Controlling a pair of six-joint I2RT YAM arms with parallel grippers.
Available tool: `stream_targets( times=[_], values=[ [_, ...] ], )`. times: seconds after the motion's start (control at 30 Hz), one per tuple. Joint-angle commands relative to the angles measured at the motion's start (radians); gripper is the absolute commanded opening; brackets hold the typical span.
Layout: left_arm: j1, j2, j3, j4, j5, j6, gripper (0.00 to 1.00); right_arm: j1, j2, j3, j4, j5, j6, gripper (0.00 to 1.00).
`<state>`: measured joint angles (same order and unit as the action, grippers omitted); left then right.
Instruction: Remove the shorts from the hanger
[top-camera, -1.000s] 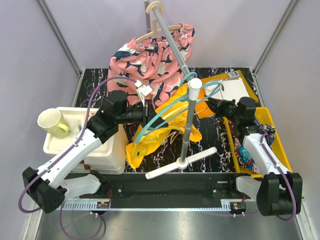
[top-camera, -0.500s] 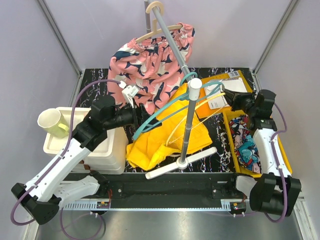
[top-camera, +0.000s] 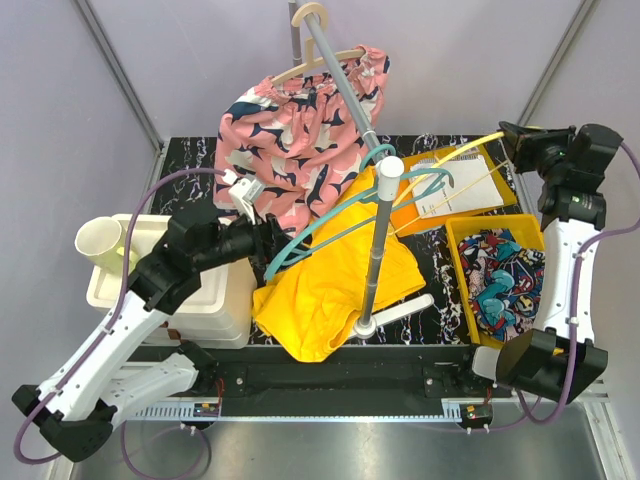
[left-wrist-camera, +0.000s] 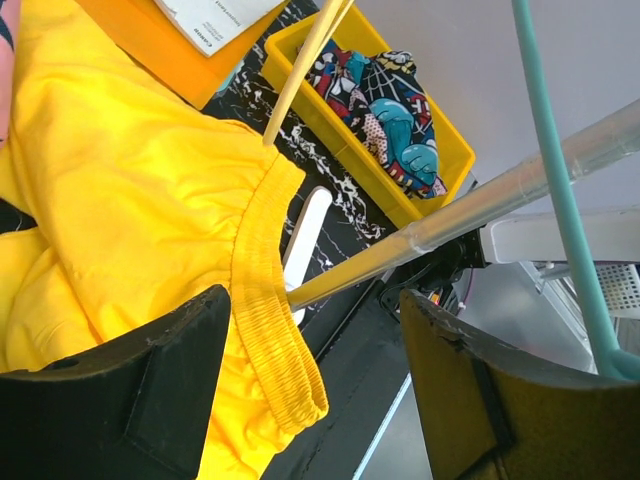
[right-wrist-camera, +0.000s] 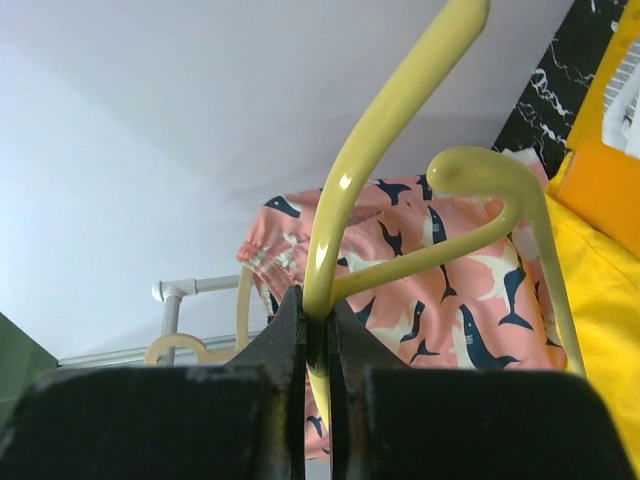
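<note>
I should raise my right gripper and bring the yellow hanger onto the rack's bar beside the teal hanger to let go of it, because the yellow shorts are on the table.
The plain yellow shorts (top-camera: 330, 290) lie spread on the table around the rack pole (top-camera: 373, 255). In the left wrist view their elastic waistband (left-wrist-camera: 265, 300) lies on the table beyond my open left gripper (left-wrist-camera: 310, 310) fingers, untouched. My left gripper (top-camera: 280, 240) sits at the shorts' left edge. My right gripper (top-camera: 512, 140) is shut on the yellow hanger (top-camera: 450, 185), raised at the back right; its lower end reaches the shorts' waistband (left-wrist-camera: 268, 135). In the right wrist view my right gripper (right-wrist-camera: 318, 320) pinches the hanger (right-wrist-camera: 350, 180). The comic-print shorts (top-camera: 505, 275) lie in the yellow bin (top-camera: 560, 300).
Pink shark-print shorts (top-camera: 300, 120) hang on a beige hanger at the back of the rack. A teal hanger (top-camera: 330, 220) hangs on the rail. White stacked tubs (top-camera: 160, 300) with a cup (top-camera: 100, 240) stand at left. An orange folder with papers (top-camera: 455, 185) lies at back right.
My right gripper has pulled the yellow hanger up and back to the right. The yellow shorts have dropped flatter onto the table. My left gripper has drawn back left.
</note>
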<state>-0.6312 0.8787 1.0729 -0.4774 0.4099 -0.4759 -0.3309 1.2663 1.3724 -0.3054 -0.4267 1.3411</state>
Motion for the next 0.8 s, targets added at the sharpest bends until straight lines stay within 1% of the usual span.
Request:
stream_targets(
  times=[0.0,0.23,0.3,0.37,0.47,0.5,0.63,0.77],
  values=[
    [0.002,-0.026,0.047,-0.030,-0.051,0.039,0.73,-0.014,0.056,0.134,-0.029,-0.023,-0.004,0.00],
    [0.001,-0.056,0.042,-0.041,-0.164,0.037,0.78,-0.013,0.105,0.272,0.046,-0.161,0.148,0.00],
    [0.002,-0.060,0.041,-0.043,-0.183,0.034,0.83,-0.008,0.117,0.313,0.066,-0.187,0.199,0.00],
    [0.002,-0.060,0.039,-0.043,-0.207,0.033,0.85,0.006,0.126,0.364,0.066,-0.201,0.227,0.00],
    [0.001,-0.060,0.035,-0.044,-0.241,0.026,0.88,0.056,0.128,0.427,0.063,-0.201,0.248,0.00],
    [0.002,-0.060,0.035,-0.044,-0.246,0.023,0.88,0.090,0.128,0.439,0.065,-0.199,0.253,0.00],
    [0.001,-0.058,0.033,-0.044,-0.237,0.017,0.88,0.174,0.140,0.496,0.061,-0.192,0.271,0.00],
    [0.001,-0.061,0.032,-0.044,-0.237,0.017,0.88,0.216,0.133,0.516,0.057,-0.159,0.271,0.00]
  ],
)
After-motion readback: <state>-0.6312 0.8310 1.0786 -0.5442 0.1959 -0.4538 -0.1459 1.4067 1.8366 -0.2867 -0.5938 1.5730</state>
